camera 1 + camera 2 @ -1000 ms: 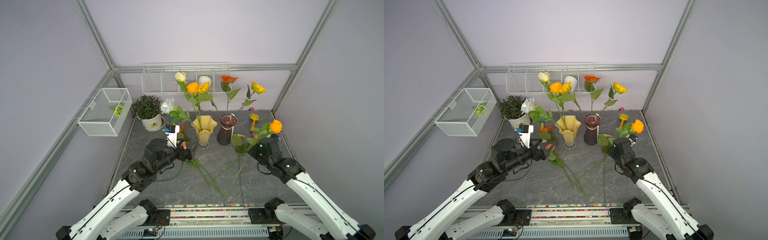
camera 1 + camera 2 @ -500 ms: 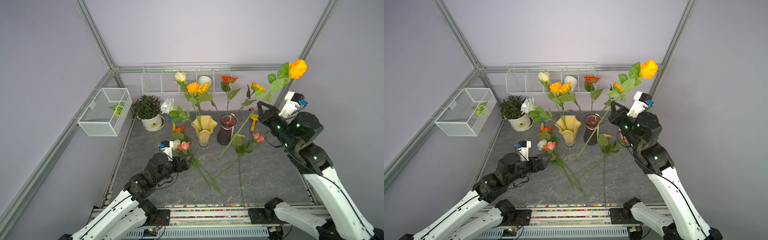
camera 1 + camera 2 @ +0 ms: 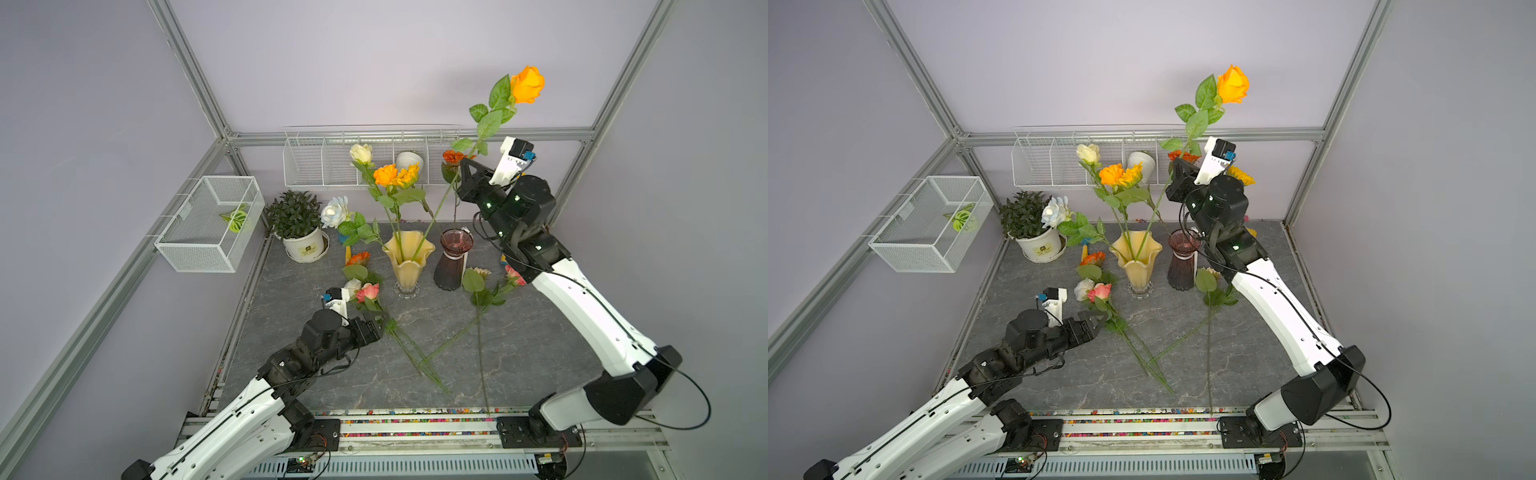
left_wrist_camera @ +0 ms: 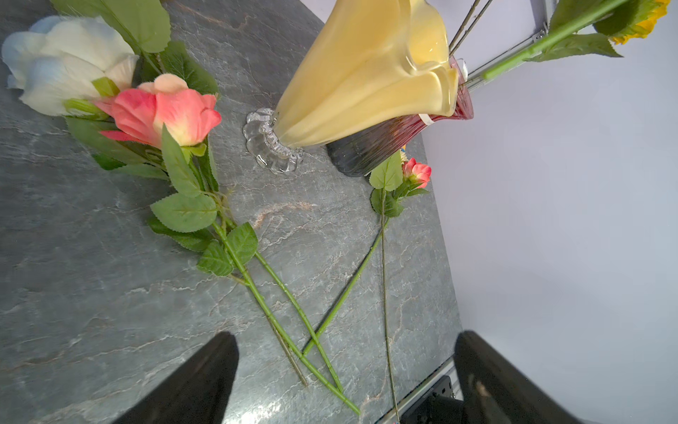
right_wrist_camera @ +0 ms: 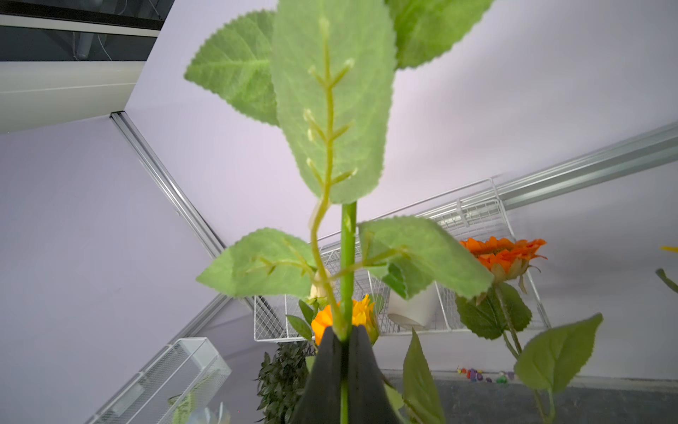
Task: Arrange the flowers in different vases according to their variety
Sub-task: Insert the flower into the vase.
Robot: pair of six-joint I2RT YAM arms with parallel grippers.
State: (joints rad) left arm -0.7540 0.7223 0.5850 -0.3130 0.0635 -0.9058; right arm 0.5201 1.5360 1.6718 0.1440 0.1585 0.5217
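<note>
The yellow vase's opening (image 3: 409, 244) is well below my right gripper, so I need to swing it toward the yellow vase next and lower it to release the orange rose's stem.
My right gripper (image 5: 345, 332) (image 3: 463, 164) is shut on the stem of an orange rose (image 3: 527, 85) (image 3: 1232, 85), held high. The stem's lower end reaches the mouth of the yellow vase (image 3: 408, 262) (image 3: 1136, 262), which holds a cream rose (image 3: 360, 153) and an orange bloom (image 3: 385, 174). The purple vase (image 3: 451, 266) (image 3: 1181, 266) beside it holds an orange-red sunflower head (image 5: 502, 253). My left gripper (image 4: 345, 337) (image 3: 1096, 322) is open, low over the table by the stems of a pink rose (image 4: 165, 113) (image 3: 368, 291) and a white rose (image 4: 62, 66). Another pink rose (image 4: 416, 172) lies near the purple vase.
A potted green plant (image 3: 297, 220) stands at the back left, a white-blue rose (image 3: 334, 212) next to it. A wire basket (image 3: 208, 224) hangs on the left wall. A wire shelf (image 3: 324, 162) with a white pot (image 3: 409, 160) hangs at the back. Several stems cross on the table (image 3: 540, 353).
My right gripper has lifted the orange rose from the table to high above the vases, its stem end now at the yellow vase. My left arm has come down toward the table.
</note>
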